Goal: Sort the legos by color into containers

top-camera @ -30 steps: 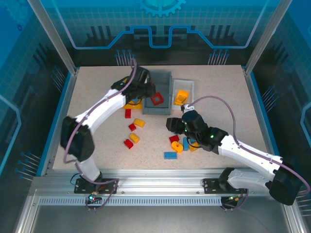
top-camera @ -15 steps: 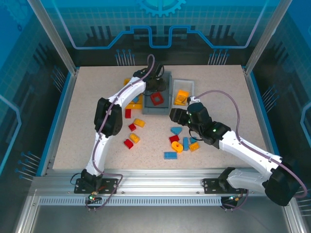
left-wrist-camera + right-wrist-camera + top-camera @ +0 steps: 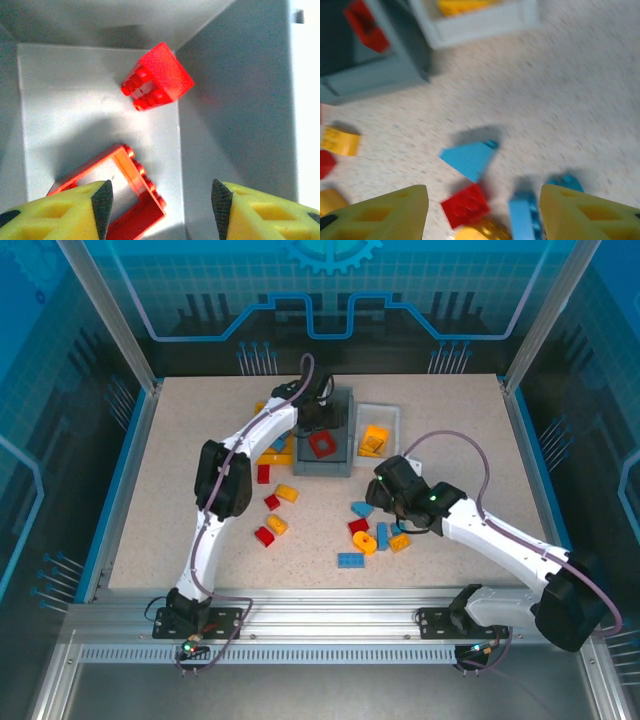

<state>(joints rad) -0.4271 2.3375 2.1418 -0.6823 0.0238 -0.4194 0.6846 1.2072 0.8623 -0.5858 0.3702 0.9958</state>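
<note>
The white bin [image 3: 393, 415] holds orange bricks and another lies loose by the blue ones. My right gripper moves back and down onto that orange brick [image 3: 400, 542] next.
My left gripper [image 3: 318, 420] hangs open over the grey bin [image 3: 343, 468]. In the left wrist view its fingers [image 3: 102, 200] are spread above the bin floor [image 3: 75, 100], where a red frame [image 3: 115, 185] and a red brick [image 3: 157, 75] lie. My right gripper [image 3: 386, 498] is open and high above a cluster of loose legos. Below its fingers [image 3: 380, 215] lie a blue wedge [image 3: 470, 159], a red brick [image 3: 465, 205] and a long blue brick [image 3: 522, 217]. The white bin [image 3: 393, 415] holds orange bricks [image 3: 373, 438]. The yellow bin [image 3: 272, 457] is mostly hidden under my left arm.
More legos lie loose on the table: red [image 3: 265, 536], yellow [image 3: 287, 493] and red [image 3: 263, 473] pieces left of centre, and a blue plate [image 3: 349, 560] near the front. The bins stand together at the back centre. Blue rails edge the table.
My left arm swung from beside the grey bin to over its inside. My right gripper shifted right, uncovering the blue wedge, and now sits lower over the cluster.
</note>
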